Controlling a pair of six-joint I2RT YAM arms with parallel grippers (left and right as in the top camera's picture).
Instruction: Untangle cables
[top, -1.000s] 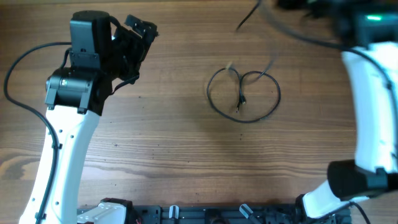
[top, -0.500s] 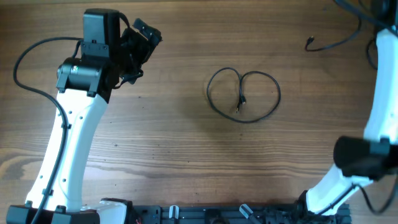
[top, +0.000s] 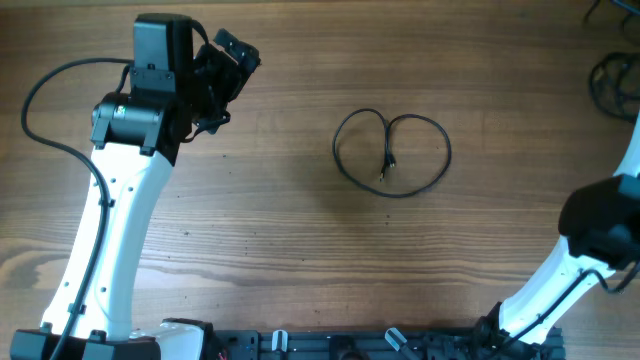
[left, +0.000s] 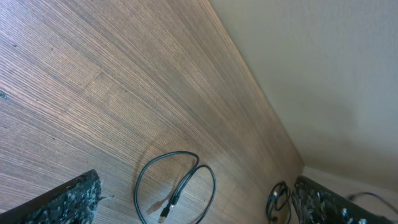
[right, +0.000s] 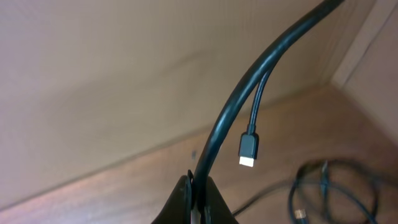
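Note:
The black cable goes to the left in the overhead view with my right gripper next, then comes free there. Bare wood (top: 540, 77) lies open beside the bunched cable.
One black cable (top: 391, 152) lies on the wood table as two joined loops, its plug ends in the middle; the left wrist view shows it (left: 176, 190) between and beyond my fingers. A second black cable lies bunched at the far right edge (top: 610, 85) and shows in the left wrist view (left: 278, 199) and the right wrist view (right: 339, 186). My left gripper (top: 225, 62) is open and empty, raised at the back left, well left of the loops. My right gripper (right: 199, 196) is shut on a black cable (right: 233, 115) whose plug (right: 248, 150) hangs free above the table.
The left arm (top: 125, 200) reaches from the front left, the right arm (top: 600, 225) stands at the right edge. A black rail (top: 340, 345) runs along the front edge. A light wall (left: 323, 74) borders the table's far side.
The right arm swung right, taking a cable from the back middle to the far right edge. The left arm shifted slightly, then stayed still.

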